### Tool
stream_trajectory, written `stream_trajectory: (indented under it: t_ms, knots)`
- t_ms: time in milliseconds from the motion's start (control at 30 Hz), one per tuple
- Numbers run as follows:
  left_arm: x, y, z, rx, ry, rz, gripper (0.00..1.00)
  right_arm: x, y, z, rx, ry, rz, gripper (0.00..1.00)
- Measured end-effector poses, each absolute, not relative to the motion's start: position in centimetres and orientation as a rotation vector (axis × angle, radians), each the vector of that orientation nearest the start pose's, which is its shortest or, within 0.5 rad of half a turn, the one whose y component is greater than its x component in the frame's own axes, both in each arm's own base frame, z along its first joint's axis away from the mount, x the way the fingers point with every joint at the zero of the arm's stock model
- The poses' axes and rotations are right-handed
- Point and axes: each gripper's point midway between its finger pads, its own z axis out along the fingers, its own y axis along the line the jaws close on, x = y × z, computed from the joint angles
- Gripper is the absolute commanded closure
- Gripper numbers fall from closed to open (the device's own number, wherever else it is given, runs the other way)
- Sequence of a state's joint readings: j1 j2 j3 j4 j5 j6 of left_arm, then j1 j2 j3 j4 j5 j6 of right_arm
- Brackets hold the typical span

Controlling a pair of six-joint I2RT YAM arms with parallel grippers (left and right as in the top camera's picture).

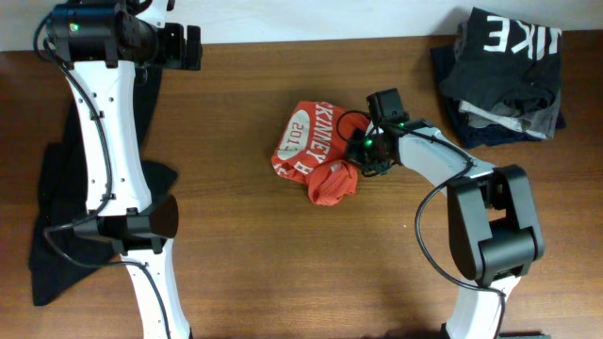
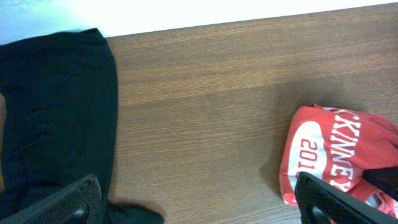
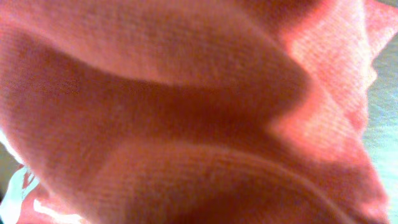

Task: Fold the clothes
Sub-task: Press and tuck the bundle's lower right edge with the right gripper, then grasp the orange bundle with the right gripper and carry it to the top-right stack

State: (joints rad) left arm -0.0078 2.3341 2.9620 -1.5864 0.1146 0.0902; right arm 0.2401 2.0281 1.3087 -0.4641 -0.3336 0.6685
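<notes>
My right gripper should lift next, carry the shirt to the right in the overhead view and let it go on top of the folded stack [image 1: 511, 64], because other clothes already lie there.
The clothes [image 1: 309, 141], a red-orange T-shirt with white lettering, lie crumpled at the middle of the wooden table. My right gripper [image 1: 362, 158] is down on the shirt's right edge and shut on the cloth. Red fabric [image 3: 186, 93] fills the whole right wrist view and hides the fingers. My left gripper [image 1: 193, 47] hovers at the far left of the table, well away from the shirt. In the left wrist view it [image 2: 199, 208] stands open over bare wood, with the shirt [image 2: 336, 155] beyond its right finger [image 2: 329, 199].
A long black garment [image 1: 57, 226] lies along the table's left side under the left arm, also seen in the left wrist view [image 2: 56, 112]. A dark and grey folded stack [image 1: 504, 75] sits at the back right corner.
</notes>
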Motion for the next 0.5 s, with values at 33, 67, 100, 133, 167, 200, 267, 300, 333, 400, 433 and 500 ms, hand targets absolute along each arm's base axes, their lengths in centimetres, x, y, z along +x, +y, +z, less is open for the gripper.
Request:
stream_trajectory:
  t_ms: [33, 67, 100, 133, 167, 200, 267, 300, 333, 400, 433, 500]
  knots:
    - [50.6, -2.4, 29.6, 0.169, 2.518, -0.112, 0.01, 42.4, 16.4, 1.5, 0.487, 2.814, 0.698, 0.96]
    - [50.6, -2.4, 29.6, 0.169, 2.518, -0.111, 0.01, 42.5, 16.7, 1.7, 0.450, 2.813, 0.723, 0.96]
    - [50.6, -2.4, 29.6, 0.169, 2.518, -0.112, 0.01, 42.4, 17.1, 1.9, 0.415, 2.814, 0.753, 0.96]
    - [50.6, -2.4, 29.6, 0.169, 2.518, -0.111, 0.01, 42.4, 17.1, 2.0, 0.395, 2.813, 0.769, 0.96]
    - [50.6, -2.4, 29.6, 0.169, 2.518, -0.112, 0.01, 42.5, 17.4, 2.4, 0.371, 2.811, 0.796, 0.96]
    - [50.6, -2.4, 29.6, 0.169, 2.518, -0.111, 0.01, 42.6, 17.5, 2.8, 0.358, 2.803, 0.814, 0.96]
    - [50.6, -2.4, 29.6, 0.169, 2.518, -0.112, 0.01, 43.4, 17.5, 4.5, 0.331, 2.765, 0.866, 0.96]
    - [50.6, -2.4, 29.6, 0.169, 2.518, -0.111, 0.01, 44.0, 17.5, 5.6, 0.317, 2.737, 0.888, 0.96]
    - [50.6, -2.4, 29.6, 0.169, 2.518, -0.112, 0.01, 44.5, 17.2, 6.8, 0.308, 2.706, 0.903, 0.96]
    - [50.6, -2.4, 29.6, 0.169, 2.518, -0.111, 0.01, 46.1, 16.6, 10.4, 0.286, 2.613, 0.933, 0.96]
    - [50.6, -2.4, 29.6, 0.169, 2.518, -0.111, 0.01, 47.1, 15.9, 12.7, 0.277, 2.553, 0.938, 0.96]
    - [50.6, -2.4, 29.6, 0.169, 2.518, -0.112, 0.01, 48.3, 14.9, 16.1, 0.266, 2.467, 0.939, 0.96]
